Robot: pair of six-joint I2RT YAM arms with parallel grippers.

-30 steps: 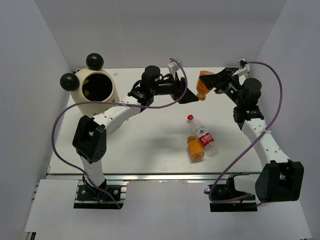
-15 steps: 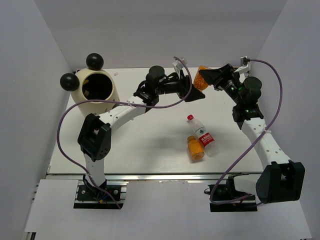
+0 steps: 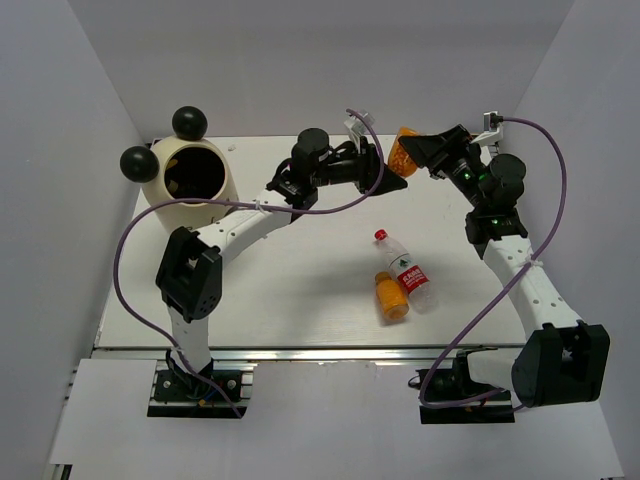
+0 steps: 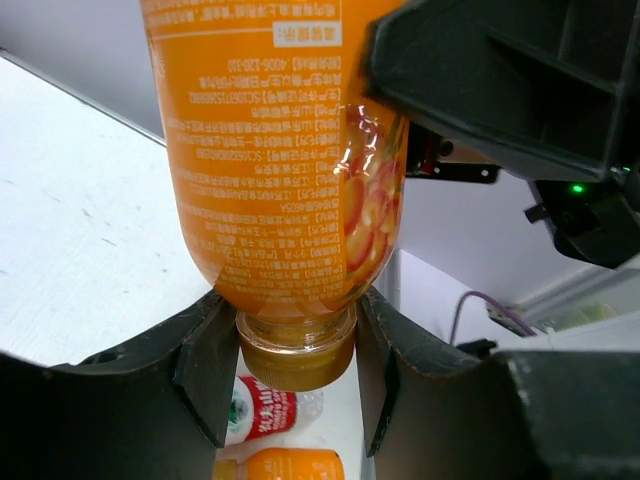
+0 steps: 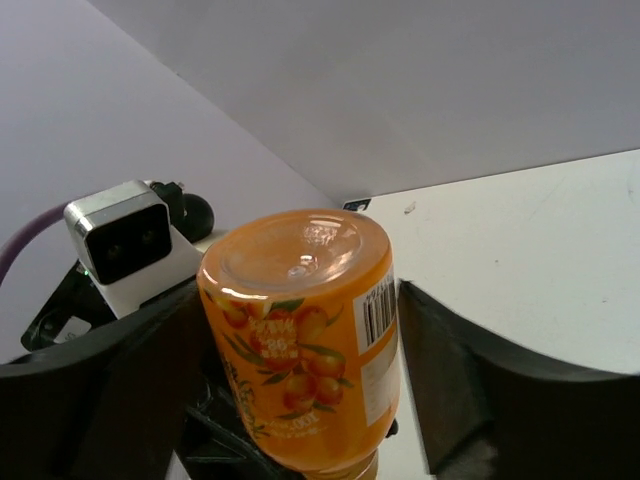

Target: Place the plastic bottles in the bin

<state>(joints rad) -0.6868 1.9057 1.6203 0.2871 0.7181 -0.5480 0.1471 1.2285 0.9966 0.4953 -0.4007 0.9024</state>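
Observation:
Next, my left gripper needs to swing the orange bottle over the bin's dark opening (image 3: 195, 174) and release, as the opening faces up, to the gripper's left in the top view.
An orange-filled bottle (image 3: 400, 152) hangs in the air over the far middle of the table, between both grippers. My right gripper (image 3: 418, 152) is opening around its body (image 5: 300, 340), base toward the camera. My left gripper (image 3: 392, 175) is closed around its cap (image 4: 297, 350), with the bottle's shoulder resting on the fingers. A clear bottle with red cap and label (image 3: 408, 270) and a second orange bottle (image 3: 391, 297) lie side by side mid-table; both also show under the left jaws, the red-labelled bottle (image 4: 262, 415) and the orange bottle (image 4: 290, 466). The cream bin (image 3: 232, 190) with black ears stands far left.
White walls close the table on the left, back and right. The bin's dark opening (image 3: 195, 172) faces up and toward the camera. Purple cables loop from both arms. The left wrist camera (image 5: 125, 245) sits close beside the held bottle.
Both grippers and the orange bottle have risen and shifted toward the back wall. The left gripper has moved in from the bottle's left and closed round its cap.

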